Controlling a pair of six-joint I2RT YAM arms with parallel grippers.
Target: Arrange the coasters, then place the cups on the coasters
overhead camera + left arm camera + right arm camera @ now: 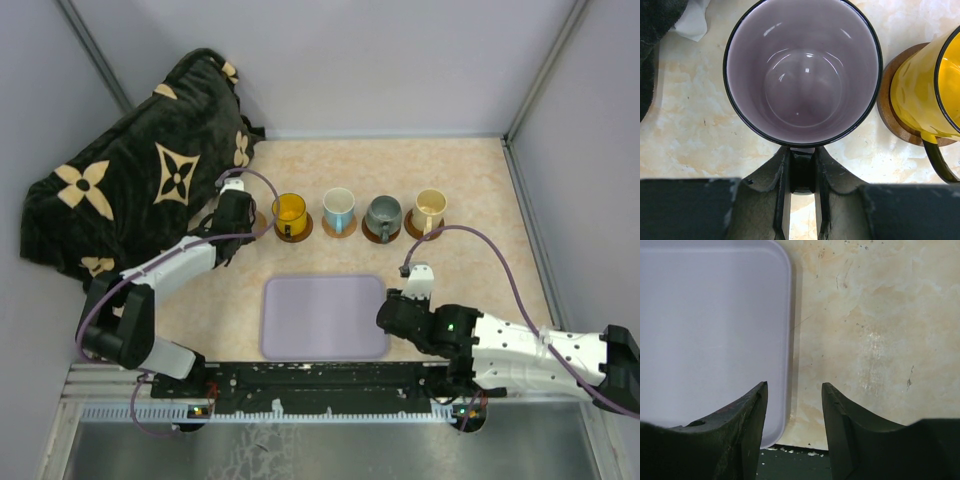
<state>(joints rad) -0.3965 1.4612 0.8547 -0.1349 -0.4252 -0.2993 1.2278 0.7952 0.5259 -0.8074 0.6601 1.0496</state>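
Observation:
I should guide my left gripper toward a wooden coaster and down, then release the mauve cup on it, as the coaster peeks out beside the yellow cup's.
A mauve cup [802, 70] fills the left wrist view from above. My left gripper [802, 156] is shut on its dark handle; what lies under the cup is hidden. In the top view that gripper [240, 216] covers the cup, just left of the yellow cup [289, 211]. The yellow cup, the white cup with a blue handle [339, 207], the grey-green cup [383, 213] and the cream cup [430, 204] stand in a row, each on a wooden coaster [291, 235]. The yellow cup's coaster [888, 102] lies close to the right of the mauve cup. My right gripper [388, 314] [794, 390] is open and holds nothing.
A lavender tray [325, 340] [715, 315] lies bare at the front middle, its right edge under my right gripper. A black cloth with beige flowers [140, 180] [649, 55] is heaped at the back left, close to the mauve cup. Grey walls enclose the table.

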